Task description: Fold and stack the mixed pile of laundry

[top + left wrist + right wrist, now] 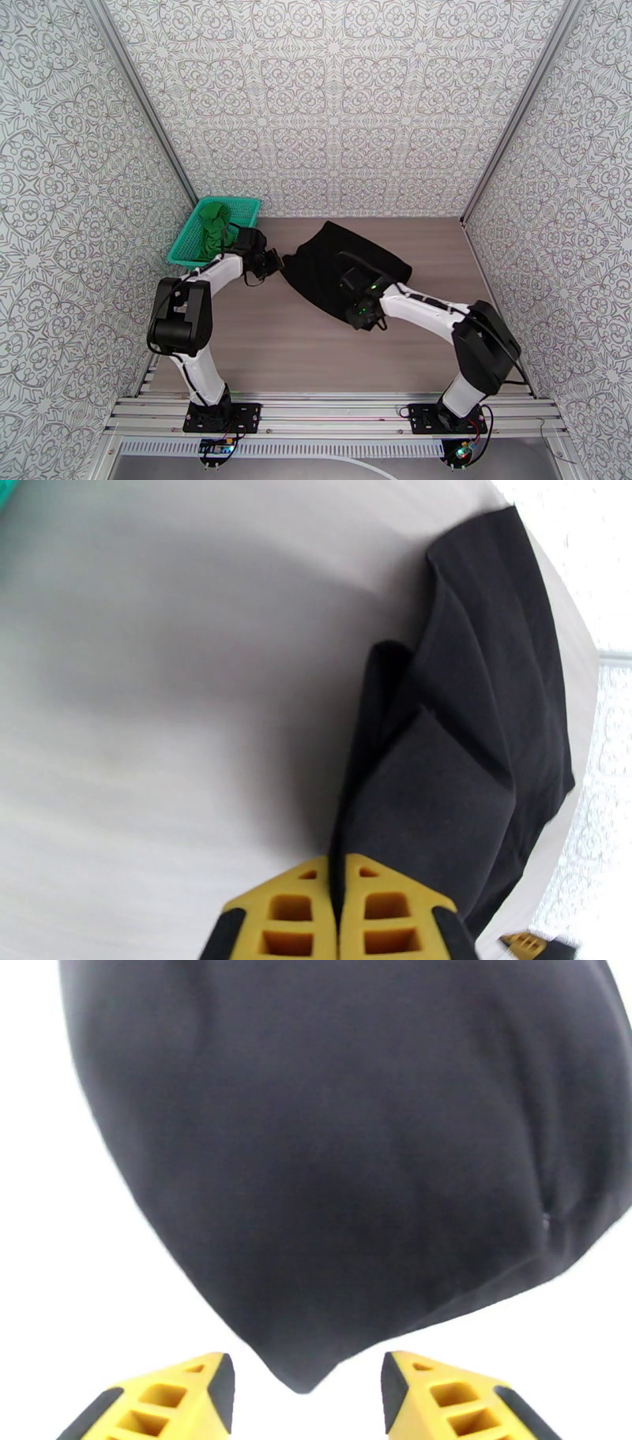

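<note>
The near corner of the black garment is still below the right gripper's open yellow fingers, so the right gripper needs to go down onto that corner next and close there.
The mixed laundry pile is split in two. The black garment lies partly folded on the wooden table, and the bright green T-shirt sits bunched in the teal basket. My left gripper is at the black garment's left edge. In the left wrist view it is shut, with a fold of the black garment pinched between its yellow fingers. My right gripper hovers over the garment's near part. In the right wrist view it is open, and a corner of the black garment lies below its fingertips, not gripped.
The teal mesh basket stands at the back left against the patterned wall, close behind my left arm. Patterned walls close in the table on three sides. Bare wooden tabletop stretches in front of the garment toward the arm bases.
</note>
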